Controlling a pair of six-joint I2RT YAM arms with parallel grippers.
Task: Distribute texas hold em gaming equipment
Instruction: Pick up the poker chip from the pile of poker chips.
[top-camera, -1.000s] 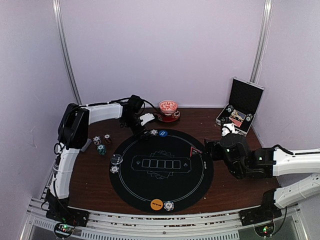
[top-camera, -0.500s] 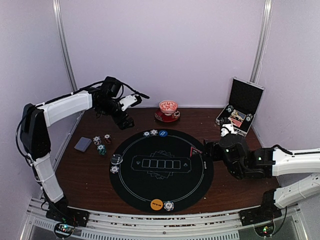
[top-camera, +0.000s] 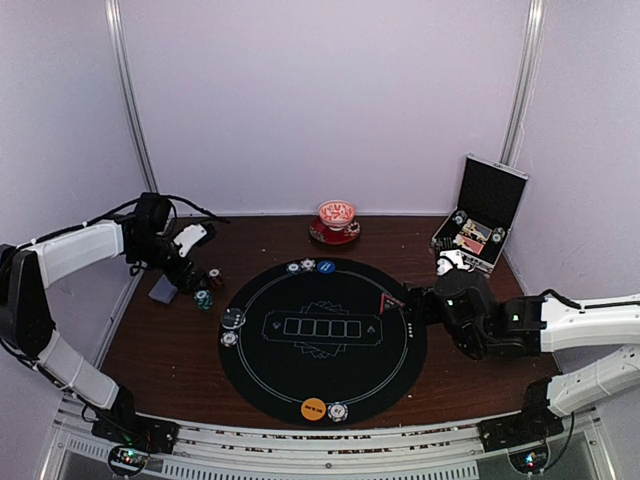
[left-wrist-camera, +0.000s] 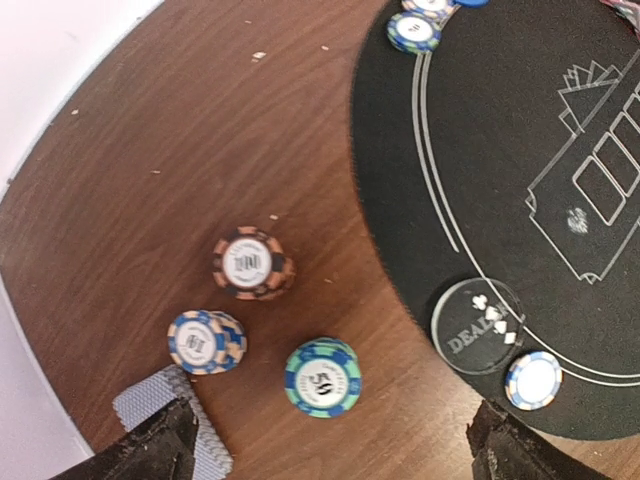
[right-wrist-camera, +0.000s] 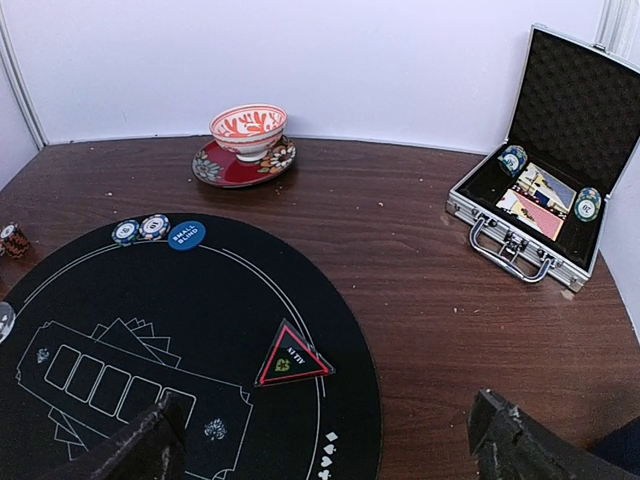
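I need to lower my open left gripper onto the top chip of the teal stack (top-camera: 203, 296) (left-wrist-camera: 321, 382) and close it there, because that stack is lined up between its two fingers.
Three chip stacks stand on the wood left of the black mat (left-wrist-camera: 520, 180): a brown one (left-wrist-camera: 250, 263), a blue-and-tan one (left-wrist-camera: 205, 340) and a teal one (left-wrist-camera: 322, 377). The grey-blue card deck (left-wrist-camera: 150, 398) lies beside them, partly under a finger. My left gripper (left-wrist-camera: 335, 455) hovers open over these stacks, holding nothing. A clear dealer disc (left-wrist-camera: 480, 325) and a chip (left-wrist-camera: 532, 380) sit on the mat's left rim. My right gripper (right-wrist-camera: 330, 450) stands open and empty near a red-edged triangle marker (right-wrist-camera: 290, 357). A blue disc (right-wrist-camera: 186, 235) and two chips (right-wrist-camera: 140, 229) lie at the mat's far rim. An orange disc (top-camera: 314, 408) lies on the near rim.
An open silver-edged black case (right-wrist-camera: 545, 200) with chips and cards inside stands at the back right. A patterned bowl (right-wrist-camera: 248, 130) on a red saucer sits by the back wall. White walls close in the left, back and right sides.
My left arm has swung from the mat's far rim out to the left and now hovers over the chip stacks and deck. The right arm has barely moved.
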